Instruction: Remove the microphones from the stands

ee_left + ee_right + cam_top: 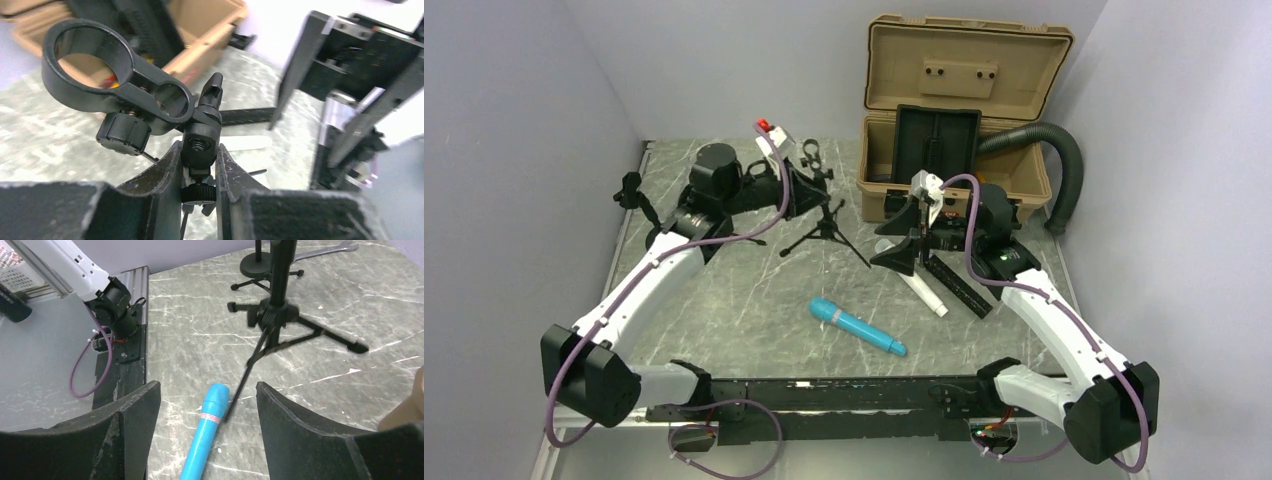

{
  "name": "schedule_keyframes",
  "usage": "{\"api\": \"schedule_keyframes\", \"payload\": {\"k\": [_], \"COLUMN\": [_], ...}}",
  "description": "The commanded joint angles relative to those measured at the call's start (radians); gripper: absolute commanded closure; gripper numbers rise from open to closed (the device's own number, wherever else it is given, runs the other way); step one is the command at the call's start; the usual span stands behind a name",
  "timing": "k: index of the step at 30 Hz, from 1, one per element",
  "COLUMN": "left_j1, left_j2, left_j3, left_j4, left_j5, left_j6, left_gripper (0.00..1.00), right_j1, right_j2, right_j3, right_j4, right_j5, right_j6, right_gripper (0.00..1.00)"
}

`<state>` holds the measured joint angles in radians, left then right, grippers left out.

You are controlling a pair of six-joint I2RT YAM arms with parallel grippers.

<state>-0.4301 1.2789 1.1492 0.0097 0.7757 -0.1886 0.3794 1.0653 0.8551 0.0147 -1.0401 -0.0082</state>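
Observation:
The ring clip (90,55) is empty and the microphone is free. The left gripper moves down and outward next, setting the stand's feet onto the marble table.
The blue microphone (857,327) lies flat on the marble table, free of the stand and of both grippers. The black tripod stand (826,225) is upright at the back, and its ring clip (90,55) is empty. My left gripper (812,190) is shut on the stand's swivel joint (201,142) just below the clip. My right gripper (894,240) hangs open above the table. In the right wrist view the microphone (206,437) lies on the table below the open gap, touching neither finger, and the stand (272,315) is beyond it.
An open tan case (954,120) with a black hose (1054,160) stands at the back right. A white microphone (921,290) and a black bar (959,285) lie under the right arm. A black stand with a round base (634,195) sits at the far left.

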Motion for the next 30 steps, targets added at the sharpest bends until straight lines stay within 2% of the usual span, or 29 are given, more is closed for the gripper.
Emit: {"api": "schedule_keyframes", "payload": {"k": [1,6,15,21,25,30], "left_j1": [0.060,0.112,0.141,0.143,0.146,0.149], "left_j2": [-0.050,-0.015,0.232,0.374,0.419,0.453], "left_j3": [-0.023,-0.102,-0.098,-0.025,-0.042,-0.035], "left_j4": [0.043,0.228,0.493,0.477,0.553,0.564], "left_j5": [-0.216,-0.309,-0.275,-0.283,-0.288,-0.285], "left_j6": [0.075,0.084,0.114,0.150,0.156,0.139], "left_gripper": [1.00,1.00,1.00,1.00,1.00,1.00], "right_j1": [-0.016,-0.034,-0.056,-0.063,-0.063,-0.062], "right_j2": [-0.027,-0.039,-0.060,-0.064,-0.063,-0.064], "right_j3": [0.000,-0.011,-0.033,-0.043,-0.043,-0.047], "right_j4": [0.039,0.055,0.055,0.042,0.031,0.017], "right_j5": [0.009,0.006,0.005,0.009,0.011,0.020], "right_j6": [-0.003,0.005,0.005,-0.011,-0.022,-0.041], "right_gripper": [0.28,0.28,0.27,0.27,0.27,0.27]}}
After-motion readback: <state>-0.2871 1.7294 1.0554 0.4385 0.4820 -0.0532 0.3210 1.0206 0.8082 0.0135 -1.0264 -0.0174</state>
